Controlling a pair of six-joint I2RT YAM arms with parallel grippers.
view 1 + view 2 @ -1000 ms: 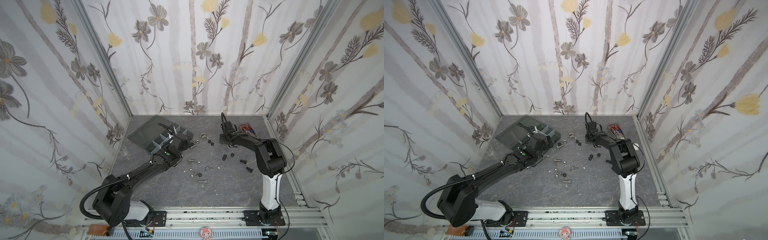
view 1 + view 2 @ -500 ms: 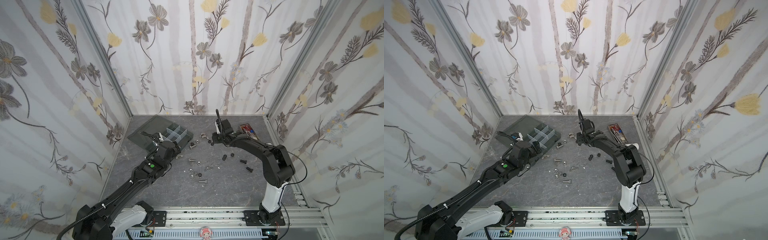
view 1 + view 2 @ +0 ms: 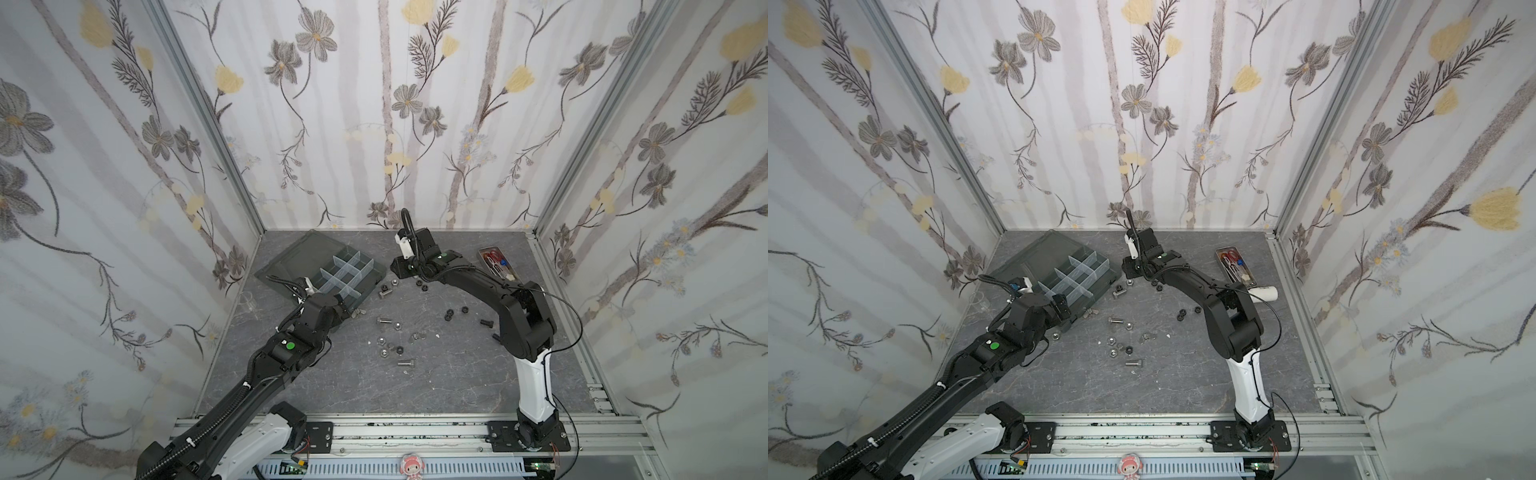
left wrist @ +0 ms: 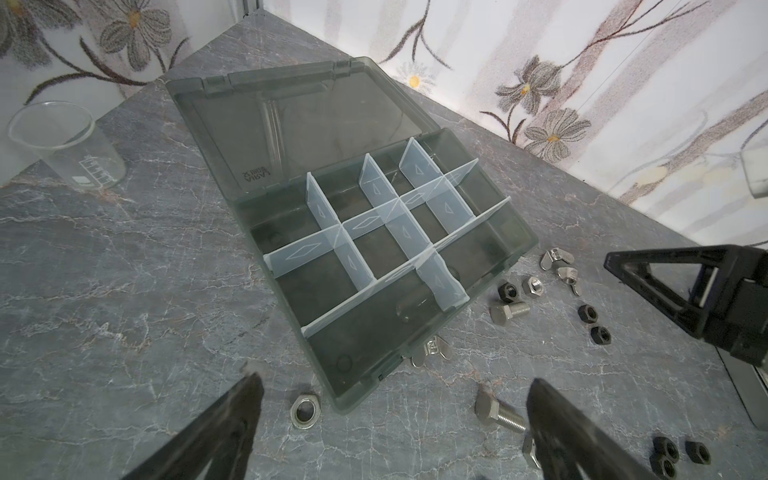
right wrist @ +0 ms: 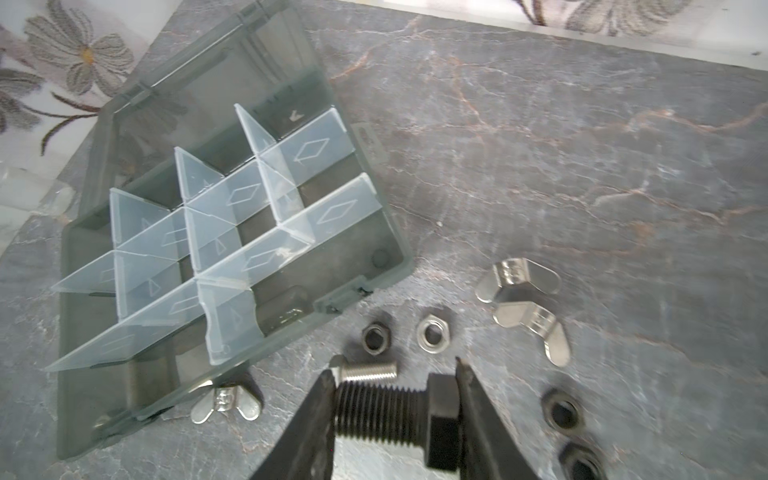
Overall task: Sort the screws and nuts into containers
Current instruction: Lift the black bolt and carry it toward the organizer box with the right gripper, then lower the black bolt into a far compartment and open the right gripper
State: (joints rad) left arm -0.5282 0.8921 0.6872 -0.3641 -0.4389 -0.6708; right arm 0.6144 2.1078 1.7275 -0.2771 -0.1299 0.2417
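The middle row's nearest end container (image 5: 329,175) looks bare, so I next need to move my right gripper over the organizer box's rim to that container and let go of the black screw (image 5: 382,411).
The smoky-grey organizer box (image 3: 299,257) lies open at the back left, and its containers (image 4: 311,282) between clear dividers look bare. My right gripper (image 5: 395,409) is shut on a black screw (image 5: 382,411), held end to end just off the box's right side (image 5: 345,249). Under it lie a silver screw (image 5: 365,372), a black nut (image 5: 375,337), a silver nut (image 5: 434,332) and wing nuts (image 5: 515,278). My left gripper (image 4: 392,386) hangs open over the box's near corner. A silver nut (image 4: 304,411) and a silver screw (image 4: 498,413) lie below its jaws.
More screws (image 3: 384,321) and nuts (image 3: 449,313) are scattered over the middle of the grey floor. A narrow metal tray (image 3: 494,259) with red-handled scissors sits at the back right, a white bottle (image 3: 1264,293) beside it. A glass beaker (image 4: 66,145) stands left of the box.
My right gripper has carried the black screw leftward to beside the box. My left gripper has drawn back from over the box to its near corner, still open.
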